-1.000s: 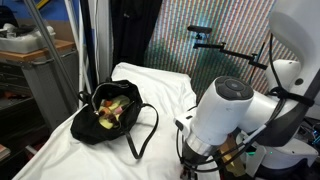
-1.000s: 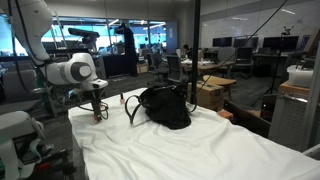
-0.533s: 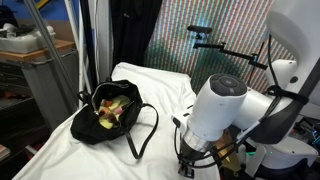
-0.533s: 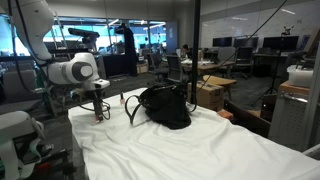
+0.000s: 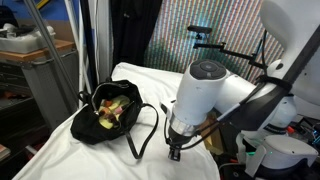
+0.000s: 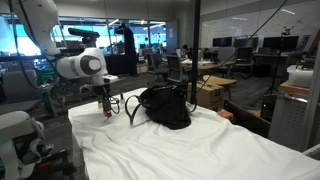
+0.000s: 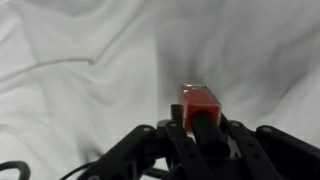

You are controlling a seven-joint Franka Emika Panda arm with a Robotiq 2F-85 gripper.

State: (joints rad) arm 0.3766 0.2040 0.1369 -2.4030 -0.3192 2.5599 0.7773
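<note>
I will lift my gripper, move it outward over the bag's opening (image 5: 114, 103), lower it in and release the red object, because the black bag is open with items inside.
My gripper (image 7: 200, 118) is shut on a small red box-shaped object (image 7: 196, 100), which sticks out past the black fingers in the wrist view. Below it lies only the wrinkled white sheet (image 7: 80, 60). In both exterior views the gripper (image 5: 175, 150) (image 6: 107, 108) hangs just above the sheet, a short way from the black bag (image 5: 110, 112) (image 6: 165, 107). The bag lies open on the sheet, with yellow, green and red items inside, and its strap (image 5: 145, 130) loops toward the gripper. The red object shows at the gripper tips in the second exterior view but is hidden in the first.
The white sheet (image 5: 100, 155) covers a narrow table. A grey cabinet (image 5: 40, 75) stands beside it and a dark curtain behind. Cables and the robot's base (image 5: 285, 150) sit at the table's other side. Office desks and chairs (image 6: 200, 75) fill the background.
The jaws have closed on the red object. The arm has swung with it across the sheet toward the black bag and risen slightly.
</note>
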